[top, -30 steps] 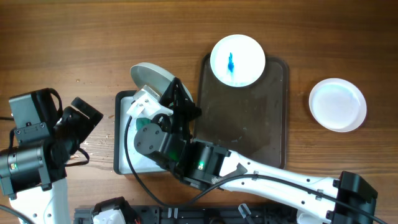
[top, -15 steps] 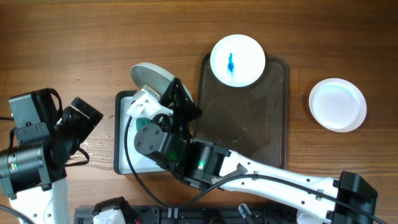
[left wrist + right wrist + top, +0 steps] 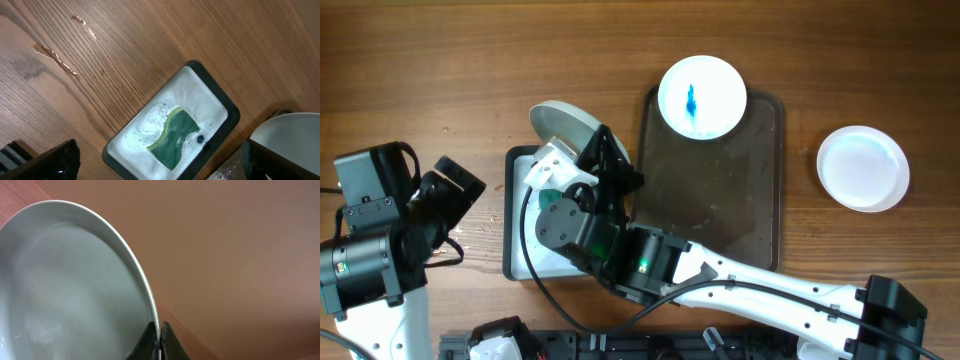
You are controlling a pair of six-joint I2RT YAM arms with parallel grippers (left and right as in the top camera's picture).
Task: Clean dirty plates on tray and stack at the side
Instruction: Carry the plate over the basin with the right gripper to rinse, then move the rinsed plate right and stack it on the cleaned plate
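Note:
The clean plate (image 3: 863, 168) lies past the tray, to my right gripper's right in the overhead view; I should carry the smear-free plate over, lower it on top and release.
My right gripper (image 3: 607, 152) is shut on the rim of a plain white plate (image 3: 563, 124) and holds it tilted on edge over the far end of the basin. In the right wrist view the two fingers (image 3: 152, 342) pinch that plate's (image 3: 75, 290) rim. A second plate (image 3: 702, 95) with a blue smear lies on the far end of the dark brown tray (image 3: 710, 200). A third, clean plate (image 3: 863, 168) lies on the table right of the tray. My left gripper (image 3: 452, 188) is open and empty, left of the basin; the left wrist view shows the basin.
A dark-rimmed pale basin (image 3: 517, 225) with foamy water and a green sponge (image 3: 172, 136) stands left of the tray. The basin's rim (image 3: 227, 107) and the held plate's edge (image 3: 295, 132) show in the left wrist view. Water streaks (image 3: 55, 55) lie on the wood.

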